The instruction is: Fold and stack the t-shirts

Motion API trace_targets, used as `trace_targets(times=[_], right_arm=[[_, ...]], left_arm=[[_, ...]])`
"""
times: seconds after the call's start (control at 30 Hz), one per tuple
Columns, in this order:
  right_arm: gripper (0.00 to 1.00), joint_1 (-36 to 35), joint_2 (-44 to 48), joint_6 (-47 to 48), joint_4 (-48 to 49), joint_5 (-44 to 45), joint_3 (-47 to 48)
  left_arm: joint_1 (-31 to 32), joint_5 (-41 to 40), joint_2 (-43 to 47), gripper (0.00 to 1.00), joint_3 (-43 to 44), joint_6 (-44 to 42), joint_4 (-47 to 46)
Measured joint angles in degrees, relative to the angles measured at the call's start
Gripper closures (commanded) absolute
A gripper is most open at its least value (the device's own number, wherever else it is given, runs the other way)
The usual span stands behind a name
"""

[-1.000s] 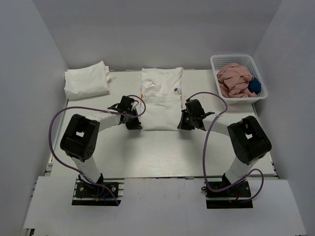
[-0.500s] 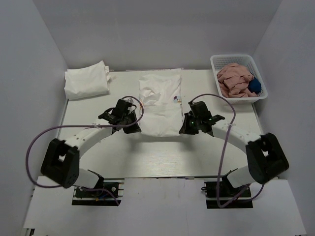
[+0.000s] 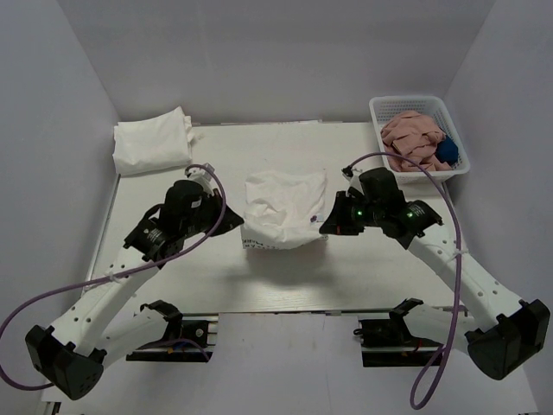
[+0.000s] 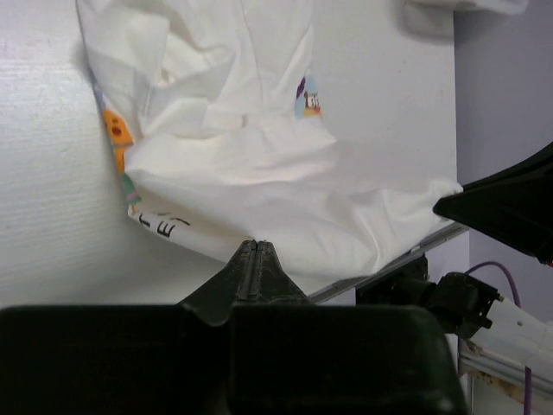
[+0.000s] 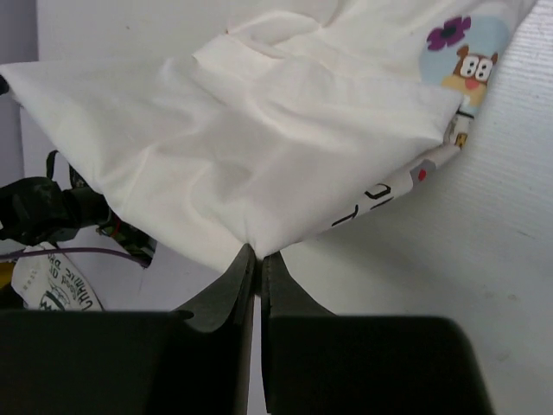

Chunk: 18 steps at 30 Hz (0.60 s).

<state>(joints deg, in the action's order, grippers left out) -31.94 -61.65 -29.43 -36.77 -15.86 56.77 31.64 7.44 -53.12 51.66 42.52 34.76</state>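
The t-shirt's far end is outward of my gripper. My right gripper needs to swing outward next, then lower the t-shirt's pinched corner onto that end and let it go.
A white t-shirt with small coloured prints and dark lettering is partly lifted at the middle of the table, held by its near corners, its far part still lying on the table. My left gripper is shut on its left corner; in the left wrist view the cloth spreads away from the closed tips. My right gripper is shut on its right corner, and the right wrist view shows the cloth pinched between the fingers. A folded white t-shirt bundle lies at the far left corner.
A white basket at the far right holds pink cloth and a blue item. White walls close in the table on three sides. The arm cables loop beside both arms.
Both grippers have lifted the t-shirt's near edge off the table and drawn it toward the near side. The shirt's near part now hangs in the air, and its far part rests on the table. Both arms have risen.
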Motion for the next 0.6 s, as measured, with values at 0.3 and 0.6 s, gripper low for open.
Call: trace_targets(times=[0.3, 0.6], right_arm=[[1.0, 0.2, -5.2, -0.2, 0.3, 2.8, 6.5], [1.0, 1.4, -11.9, -1.5, 1.8, 13.3, 13.2]], left_arm=[[-0.1, -8.3, -10.0, 1.0, 10.4, -1.1, -2.4], [-1.1, -18.5, -24.5, 1.0, 22.9, -3.3, -4.1]])
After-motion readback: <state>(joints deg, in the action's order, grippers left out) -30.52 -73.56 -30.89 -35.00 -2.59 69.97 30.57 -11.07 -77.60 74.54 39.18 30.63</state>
